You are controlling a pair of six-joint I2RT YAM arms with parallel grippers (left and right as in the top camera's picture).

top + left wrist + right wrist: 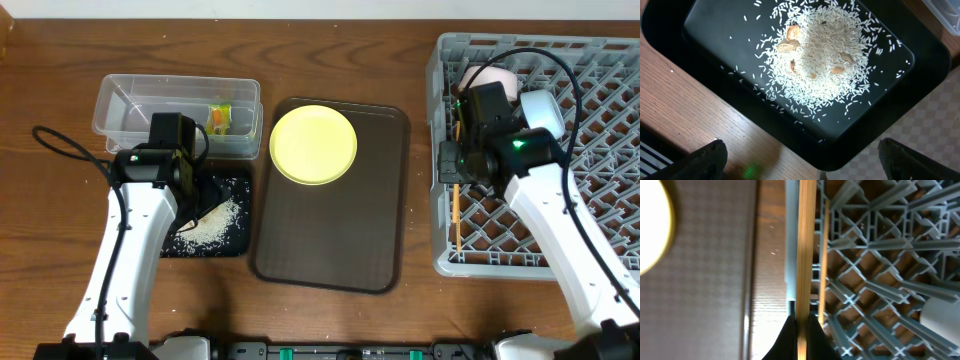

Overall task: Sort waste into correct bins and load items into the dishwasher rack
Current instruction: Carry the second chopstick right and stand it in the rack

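My right gripper lowers the held chopstick to the part of the rack beside the second chopstick next and releases it parallel to the second chopstick, since that part lies below.
My left gripper is open and empty, hovering over the near corner of the black tray, which holds a heap of whitish rice crumbs with a few brown bits. My right gripper is shut on a wooden chopstick at the left edge of the grey rack; a second chopstick lies just inside the rack. In the overhead view the yellow-green plate sits on the brown serving tray. The clear tub holds the wrapper.
In the overhead view the rack fills the right side, with a pale pink bowl and a light blue bowl in its far left part. The black tray lies against the serving tray's left side, just in front of the tub.
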